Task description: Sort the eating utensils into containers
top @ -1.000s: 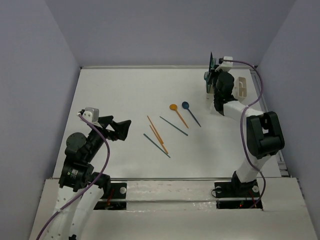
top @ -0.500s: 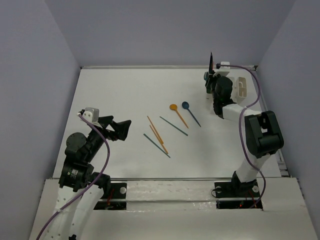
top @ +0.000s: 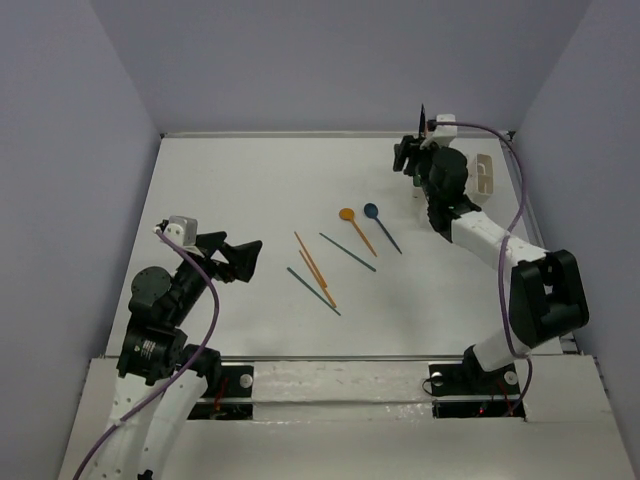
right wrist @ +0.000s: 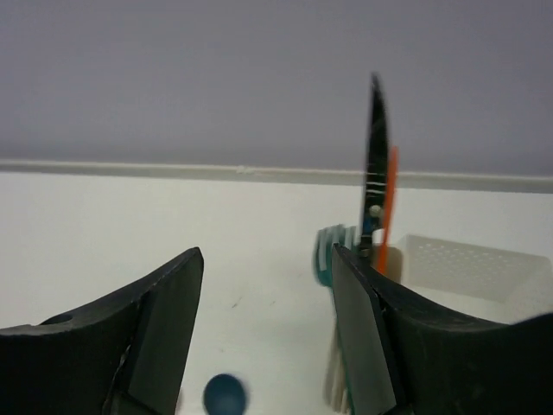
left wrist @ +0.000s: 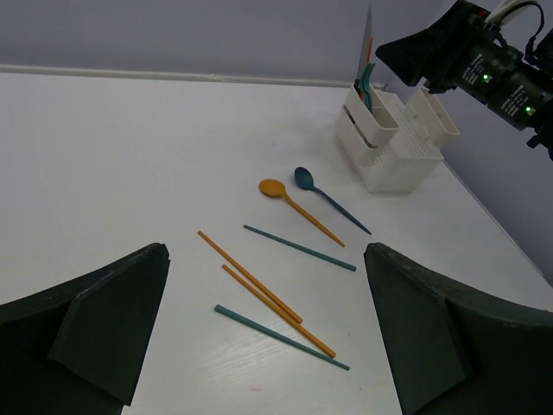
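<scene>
I need to move my right gripper back from the caddy first, then tilt it down, to get onto the handle of the orange spoon [top: 347,214] beside the spoon's bowl.
Several utensils lie mid-table: an orange spoon [top: 347,214] [left wrist: 273,188], a blue spoon [top: 371,210] [left wrist: 304,178], two orange chopsticks [top: 312,262] [left wrist: 251,277] and two teal chopsticks [top: 347,252] [left wrist: 299,247]. The white caddy [top: 484,176] [left wrist: 393,143] stands at the far right. One end cup of it holds an upright knife [right wrist: 376,164], a teal fork [right wrist: 327,255] and an orange utensil [right wrist: 390,194]. My right gripper [top: 407,156] [right wrist: 266,259] hovers open just left of that cup, with nothing between its fingers. My left gripper [top: 245,258] [left wrist: 266,252] is open and empty, at the near left.
The back wall's edge runs right behind the caddy. The blue spoon's bowl [right wrist: 225,395] lies on the table below my right gripper. The table's right edge is close beside the caddy.
My right gripper has opened from shut and pulled back to the left of the caddy's cup, where the utensils stay standing. The left arm has not moved.
</scene>
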Available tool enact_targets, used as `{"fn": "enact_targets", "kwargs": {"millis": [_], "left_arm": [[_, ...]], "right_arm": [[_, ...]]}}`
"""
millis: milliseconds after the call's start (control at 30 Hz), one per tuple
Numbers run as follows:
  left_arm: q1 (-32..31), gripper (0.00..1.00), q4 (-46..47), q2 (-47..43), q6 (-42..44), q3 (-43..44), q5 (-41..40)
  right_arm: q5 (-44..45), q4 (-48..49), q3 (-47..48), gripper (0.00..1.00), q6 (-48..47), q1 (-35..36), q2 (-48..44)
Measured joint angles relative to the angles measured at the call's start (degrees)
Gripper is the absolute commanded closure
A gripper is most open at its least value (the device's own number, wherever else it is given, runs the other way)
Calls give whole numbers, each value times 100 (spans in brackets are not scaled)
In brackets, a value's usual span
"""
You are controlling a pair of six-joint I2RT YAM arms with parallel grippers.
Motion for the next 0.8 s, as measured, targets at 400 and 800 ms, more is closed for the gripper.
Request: {"fn": "enact_targets", "kwargs": {"millis": [400, 800], "left_arm": [[-2, 1, 0, 0, 0, 0, 2], [-2, 1, 0, 0, 0, 0, 2]], "right_arm": [[-669, -2680, 925, 42, 282, 1434, 979], [-905, -4325, 1648, 43, 422, 1390, 2243]]}}
